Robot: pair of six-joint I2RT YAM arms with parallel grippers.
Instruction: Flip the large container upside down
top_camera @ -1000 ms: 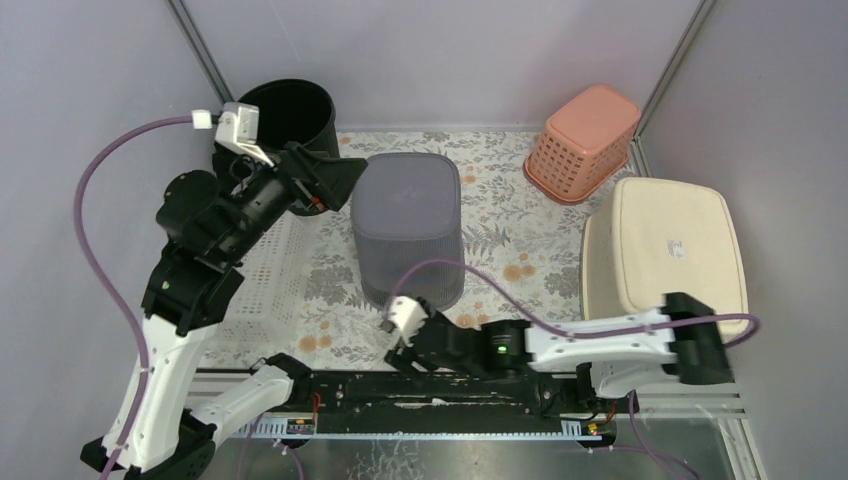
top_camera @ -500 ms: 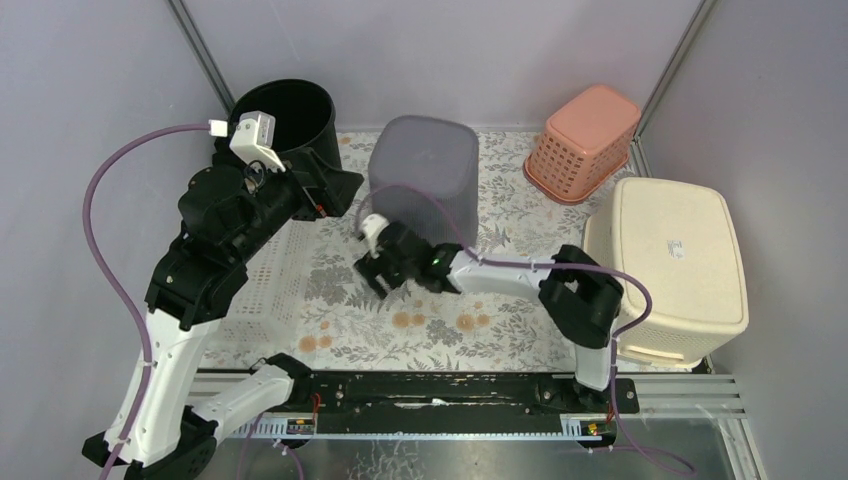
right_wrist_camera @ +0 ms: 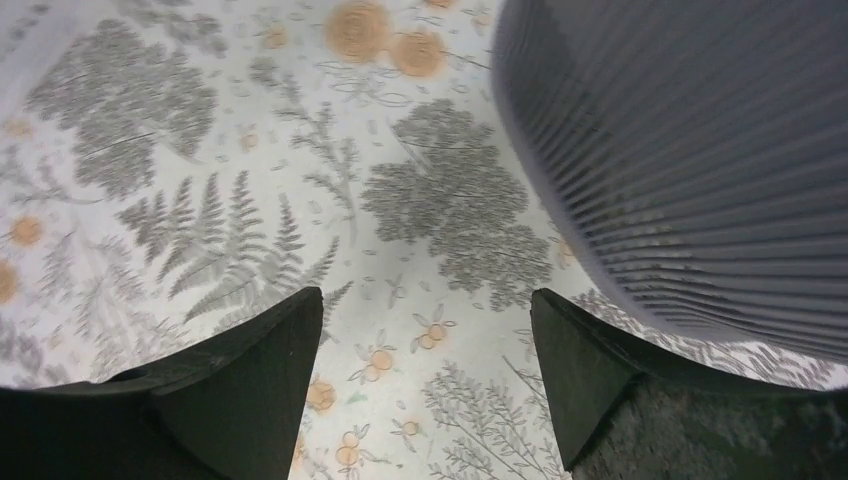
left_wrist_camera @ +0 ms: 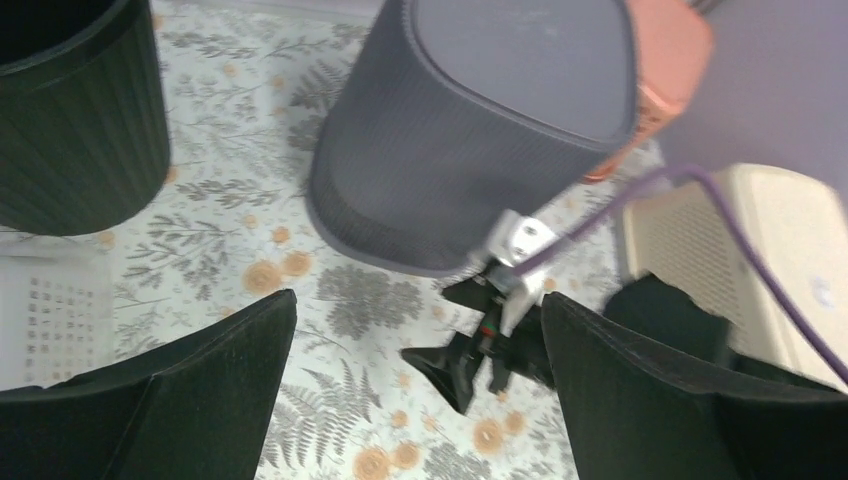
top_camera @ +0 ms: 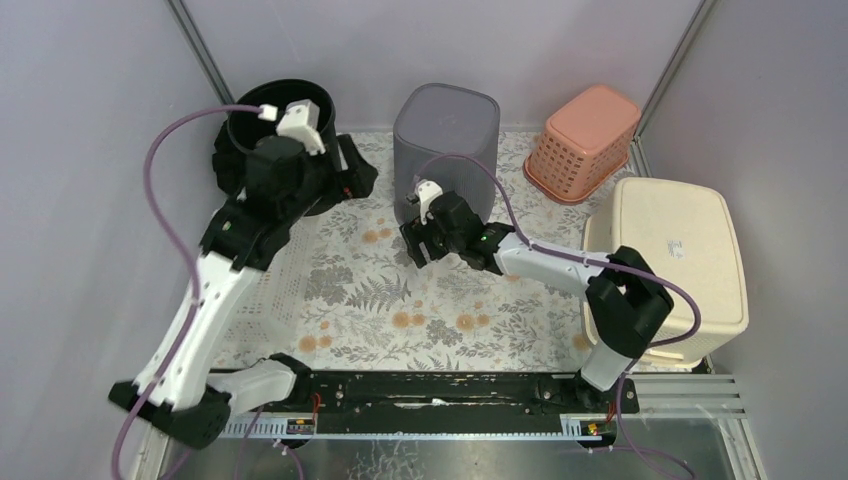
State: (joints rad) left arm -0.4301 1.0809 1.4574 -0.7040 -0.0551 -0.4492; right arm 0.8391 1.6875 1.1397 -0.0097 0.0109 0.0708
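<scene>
The upright bucket's open edge is below my left gripper and outward of it, so my left gripper should next come down outward onto the black bucket's rim (top_camera: pixel 332 112) (left_wrist_camera: pixel 132 12) facing the grey container.
The large grey ribbed container (top_camera: pixel 447 130) stands base-up at the back centre of the floral mat (top_camera: pixel 380 290). In the left wrist view the container (left_wrist_camera: pixel 480 130) rests rim-down. My right gripper (top_camera: pixel 418 243) hovers low just in front of its near-left side, open and holding nothing. The container's wall (right_wrist_camera: pixel 700 150) fills the upper right of the right wrist view, beside my right gripper (right_wrist_camera: pixel 425 310). My left gripper (top_camera: pixel 355 175) is raised to the left of the container, beside the black bucket, wide open and empty. The left gripper (left_wrist_camera: pixel 420 320) looks down on the right gripper (left_wrist_camera: pixel 480 350).
An upright black bucket (top_camera: pixel 275 115) stands at the back left. An orange basket (top_camera: pixel 583 140) lies bottom-up at the back right. A cream tub (top_camera: pixel 670 255) sits bottom-up on the right. A white perforated tray (top_camera: pixel 265 275) lies at the left edge.
The grey container has slid from the middle of the mat to the back, with my right arm reaching out in front of it. My left arm has swung back and to the right.
</scene>
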